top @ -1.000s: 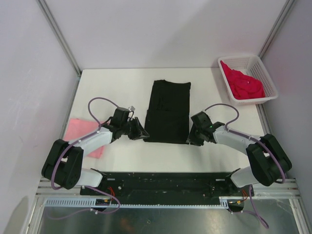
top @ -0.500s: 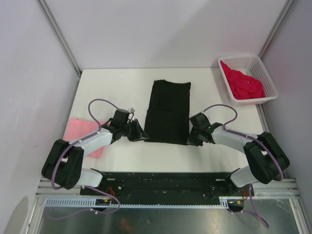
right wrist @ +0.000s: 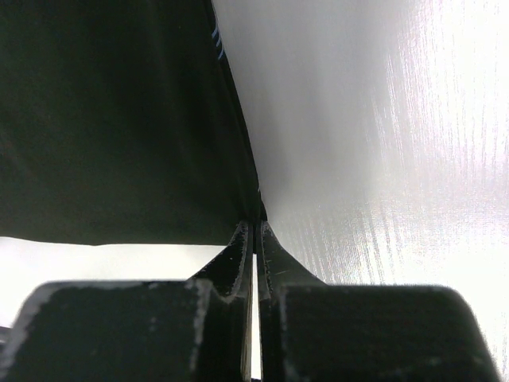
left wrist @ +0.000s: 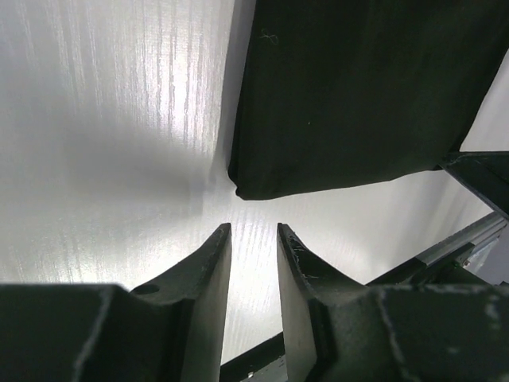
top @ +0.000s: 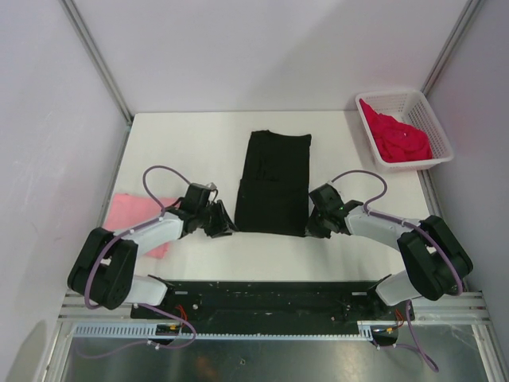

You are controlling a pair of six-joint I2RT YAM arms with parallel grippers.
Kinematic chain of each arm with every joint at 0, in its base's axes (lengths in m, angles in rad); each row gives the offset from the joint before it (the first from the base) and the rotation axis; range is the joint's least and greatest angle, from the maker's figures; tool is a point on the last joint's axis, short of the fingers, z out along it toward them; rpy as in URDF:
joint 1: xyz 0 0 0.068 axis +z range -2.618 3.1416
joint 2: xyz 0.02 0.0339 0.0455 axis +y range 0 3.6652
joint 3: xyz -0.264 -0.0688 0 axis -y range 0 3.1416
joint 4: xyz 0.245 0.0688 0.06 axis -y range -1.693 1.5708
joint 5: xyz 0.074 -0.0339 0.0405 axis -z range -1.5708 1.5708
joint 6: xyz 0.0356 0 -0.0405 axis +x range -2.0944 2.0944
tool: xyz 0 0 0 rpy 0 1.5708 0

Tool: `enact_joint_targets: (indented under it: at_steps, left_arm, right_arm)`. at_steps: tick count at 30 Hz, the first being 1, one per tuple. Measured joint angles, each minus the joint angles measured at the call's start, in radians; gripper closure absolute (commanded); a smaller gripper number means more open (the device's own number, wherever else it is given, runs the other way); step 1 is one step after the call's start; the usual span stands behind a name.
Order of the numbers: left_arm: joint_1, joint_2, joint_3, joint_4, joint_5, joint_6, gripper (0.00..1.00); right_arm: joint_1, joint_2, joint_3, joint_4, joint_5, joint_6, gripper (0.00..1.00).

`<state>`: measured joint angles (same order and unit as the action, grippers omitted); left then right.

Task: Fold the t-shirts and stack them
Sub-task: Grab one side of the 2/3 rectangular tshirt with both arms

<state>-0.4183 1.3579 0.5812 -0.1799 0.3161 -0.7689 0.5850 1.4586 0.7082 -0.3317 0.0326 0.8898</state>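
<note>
My left gripper sinks toward the tabletop and slides onto the black t-shirt's free near corner point(top: 237, 230) point(left wrist: 244, 191) next, since my right gripper already pinches the t-shirt's other near corner.
The black t-shirt point(top: 274, 179) lies folded into a long strip in the middle of the table. My left gripper point(top: 225, 227) is open by a narrow gap and empty, just short of the shirt's near left corner; the left wrist view shows the gripper point(left wrist: 253, 228) on bare table with the shirt's corner point(left wrist: 358, 87) ahead. My right gripper point(top: 312, 227) is shut at the shirt's near right corner; in the right wrist view its tips point(right wrist: 256, 225) pinch the black cloth's edge point(right wrist: 111, 119). The pink t-shirt point(top: 131, 213) lies at the table's left edge. The red t-shirt point(top: 398, 137) is bunched in the basket.
The white lattice basket point(top: 442, 145) stands at the far right corner of the table. The black base rail point(top: 254, 298) runs along the near edge. Grey walls enclose the table on three sides.
My left gripper has drawn back a little toward the near left, away from the shirt's corner. My right gripper has shifted slightly left at its corner.
</note>
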Motion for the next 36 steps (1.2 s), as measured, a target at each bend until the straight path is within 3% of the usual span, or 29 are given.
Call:
enact_joint_targets:
  at_steps: [27, 36]
  left_arm:
    - [0.000, 0.133, 0.036, 0.085, -0.014, 0.008, 0.67]
    - [-0.012, 0.146, 0.037, 0.109, -0.033, 0.006, 0.82]
  right_arm:
    - [-0.006, 0.000, 0.000, 0.000, -0.007, -0.012, 1.00]
    - [-0.012, 0.000, 0.000, 0.000, -0.015, -0.019, 1.00]
